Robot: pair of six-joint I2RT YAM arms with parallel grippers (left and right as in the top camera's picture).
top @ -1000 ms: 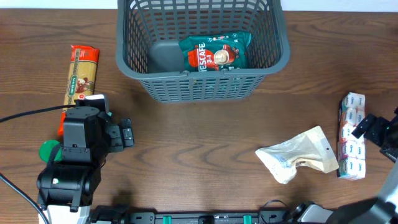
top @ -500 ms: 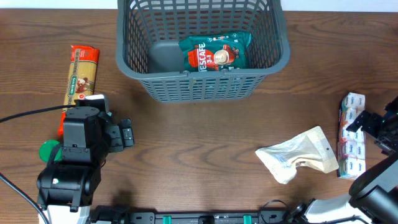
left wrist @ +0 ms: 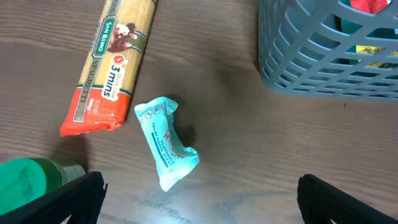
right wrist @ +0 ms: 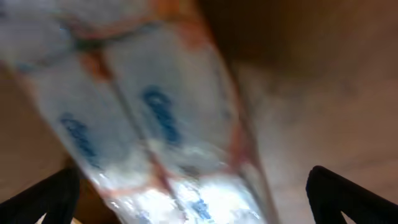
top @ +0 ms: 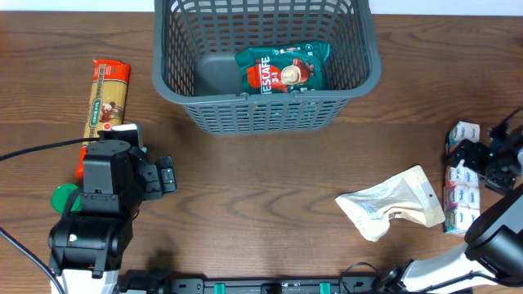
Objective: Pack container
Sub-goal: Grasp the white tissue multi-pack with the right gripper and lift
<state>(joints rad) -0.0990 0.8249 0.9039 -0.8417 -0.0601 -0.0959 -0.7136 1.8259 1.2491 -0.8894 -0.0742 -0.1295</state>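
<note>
Next, my right gripper comes down over the white tissue multipack's middle part (top: 462, 175) (right wrist: 180, 180) and closes its fingers across its width, as that part lies below the open fingers.
The dark grey container (top: 359, 77) stands at the top centre and holds a green Nescafe pack (top: 282, 67). Its corner shows in the left wrist view (left wrist: 323, 74). My left gripper (top: 113, 149) is open and empty above the table (left wrist: 199, 208). Ahead of it lie a small teal packet (left wrist: 166, 142) and an orange pasta pack (left wrist: 109, 68). My right gripper (top: 480, 162) is open at the far right. Its jaws straddle a white tissue multipack (top: 460, 204), which fills the blurred right wrist view (right wrist: 155, 124). I cannot tell whether the jaws touch it.
A beige crumpled pouch (top: 394, 206) lies left of the tissue pack. A green-lidded item (left wrist: 28, 180) sits by the left arm, also in the overhead view (top: 64, 196). The pasta pack (top: 109, 98) lies left of the container.
My right gripper has swung down and in over the tissue multipack. The left arm and all items have stayed still.
</note>
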